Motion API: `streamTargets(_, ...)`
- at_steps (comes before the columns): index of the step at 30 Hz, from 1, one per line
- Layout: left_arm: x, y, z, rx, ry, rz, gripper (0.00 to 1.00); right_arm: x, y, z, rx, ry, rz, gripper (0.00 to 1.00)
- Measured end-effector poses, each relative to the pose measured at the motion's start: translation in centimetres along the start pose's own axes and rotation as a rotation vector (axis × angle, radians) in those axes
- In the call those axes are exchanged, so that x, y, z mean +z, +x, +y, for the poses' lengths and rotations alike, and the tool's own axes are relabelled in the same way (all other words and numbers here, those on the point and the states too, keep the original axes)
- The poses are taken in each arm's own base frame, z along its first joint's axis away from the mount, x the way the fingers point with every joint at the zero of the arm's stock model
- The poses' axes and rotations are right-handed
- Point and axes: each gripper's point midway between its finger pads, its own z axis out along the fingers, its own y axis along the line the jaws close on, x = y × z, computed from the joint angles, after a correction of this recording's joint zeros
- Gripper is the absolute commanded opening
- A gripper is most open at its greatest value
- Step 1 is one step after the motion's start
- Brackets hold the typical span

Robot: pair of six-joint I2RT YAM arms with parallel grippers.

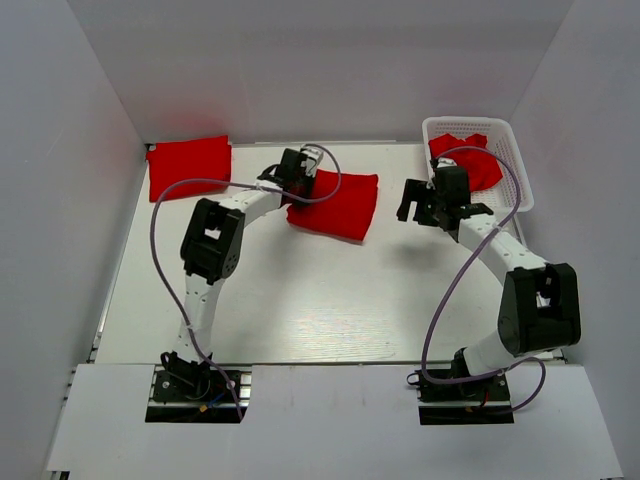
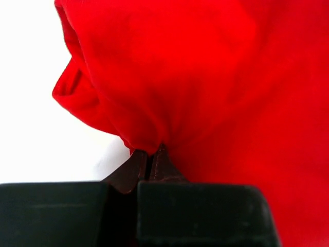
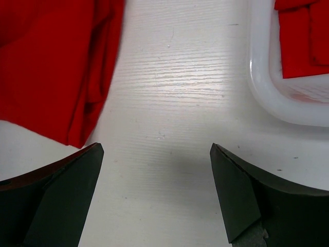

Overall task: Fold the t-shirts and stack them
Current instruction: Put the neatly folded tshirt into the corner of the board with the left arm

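My left gripper will go up, carry its t-shirt to the left in the top view and lower it onto the second folded t-shirt (image 1: 189, 164), which is already lying flat there.
A folded red t-shirt (image 1: 337, 204) lies at the table's middle back. My left gripper (image 1: 296, 180) is shut on its left edge; in the left wrist view the jaws (image 2: 150, 154) pinch a bunched fold of the red cloth (image 2: 205, 77). A second folded red t-shirt (image 1: 188, 165) lies at the back left. A third red t-shirt (image 1: 468, 160) sits in the white basket (image 1: 516, 150). My right gripper (image 1: 418, 205) is open and empty, above bare table between the middle shirt (image 3: 51, 67) and the basket (image 3: 272, 98).
White walls enclose the table on three sides. The basket stands at the back right corner. Purple cables loop from both arms over the table.
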Motion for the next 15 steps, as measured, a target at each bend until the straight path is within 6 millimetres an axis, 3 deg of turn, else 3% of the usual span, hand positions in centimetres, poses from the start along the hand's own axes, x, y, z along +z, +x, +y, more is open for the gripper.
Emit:
streamTargets(3, -1.7, 0.6, 1.1, 0.02, 0.012, 0.004, 0.0, -0.3, -0.3, -0.2, -0.007, 0.009, -0.013, 0.9)
streamTargets(15, -6.6, -5.1, 5.8, 0.066, -0.01, -0.1, 0.0, -0.4, 0.2, -0.5, -0.017, 0.021, 0.01, 0.9)
